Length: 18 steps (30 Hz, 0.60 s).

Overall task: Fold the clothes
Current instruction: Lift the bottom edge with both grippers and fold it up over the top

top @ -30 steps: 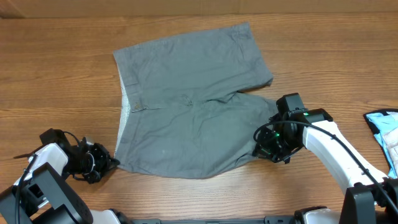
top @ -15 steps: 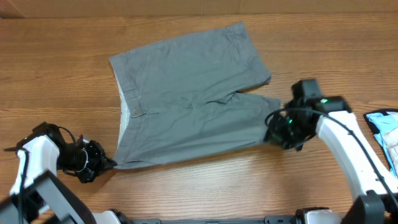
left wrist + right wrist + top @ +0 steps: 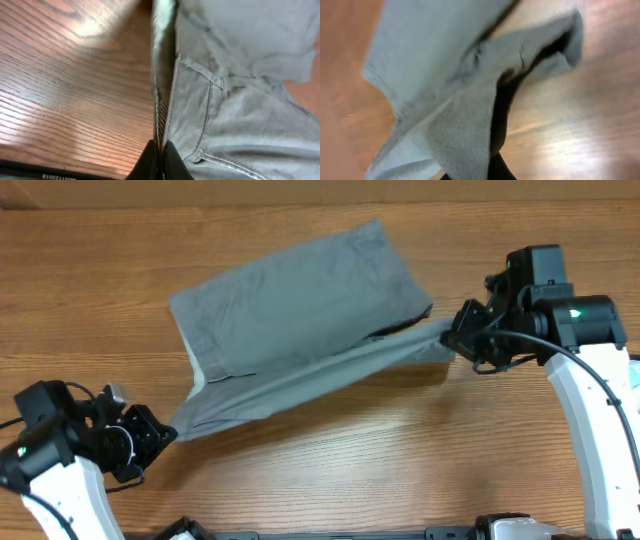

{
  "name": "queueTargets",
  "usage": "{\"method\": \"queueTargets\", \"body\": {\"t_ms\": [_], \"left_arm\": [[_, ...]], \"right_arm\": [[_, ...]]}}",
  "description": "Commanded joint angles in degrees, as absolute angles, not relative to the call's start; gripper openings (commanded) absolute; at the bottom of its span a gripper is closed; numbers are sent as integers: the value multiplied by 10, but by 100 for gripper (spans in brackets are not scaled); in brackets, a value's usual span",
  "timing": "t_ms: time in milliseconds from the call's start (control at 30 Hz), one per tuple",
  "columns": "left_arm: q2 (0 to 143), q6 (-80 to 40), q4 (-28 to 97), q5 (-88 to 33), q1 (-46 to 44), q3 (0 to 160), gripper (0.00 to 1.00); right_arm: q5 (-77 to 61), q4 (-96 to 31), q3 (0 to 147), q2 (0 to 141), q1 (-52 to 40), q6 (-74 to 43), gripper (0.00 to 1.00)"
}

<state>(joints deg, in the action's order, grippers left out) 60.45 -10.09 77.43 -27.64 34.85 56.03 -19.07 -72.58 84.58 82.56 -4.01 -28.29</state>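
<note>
The clothes' far half still lies uncovered, so the left gripper needs to carry the clothes' waistband corner outward to the clothes' far corner on the gripper's side (image 3: 180, 305) next and release it.
The grey clothes (image 3: 290, 290), a pair of shorts, lie spread at the middle of the wooden table (image 3: 330, 470). Their near edge is lifted and pulled taut between both arms. My left gripper (image 3: 165, 435) is shut on the waistband corner at the lower left; in the left wrist view its black fingers (image 3: 150, 162) pinch the waistband edge of the clothes (image 3: 235, 75). My right gripper (image 3: 455, 338) is shut on the leg hem at the right. The right wrist view is blurred, with the clothes (image 3: 435, 85) draped over the fingers (image 3: 500, 167).
A light blue cloth (image 3: 622, 390) lies at the right edge of the table. A brown strip (image 3: 300, 192) runs along the far edge.
Both grippers have risen and moved toward the far side, lifting the near edge of the shorts off the table. That edge now hangs taut between them, and the far part has slid slightly.
</note>
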Motion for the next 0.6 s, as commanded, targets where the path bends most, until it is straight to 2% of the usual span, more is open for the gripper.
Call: {"method": "queueTargets", "body": {"t_ms": [0,233,567], "left_arm": [[592,-118,771,-188,353,588,4],[603,-148,732,-179,353,590,4],[655,-168,576,-165,352,590,4]], "right_arm": [[-119,-696,878,811,-21,-287,4],[-157,-614,878,841,-22,-312,4],[-209,-402,878,953,-32,-322,4]]}}
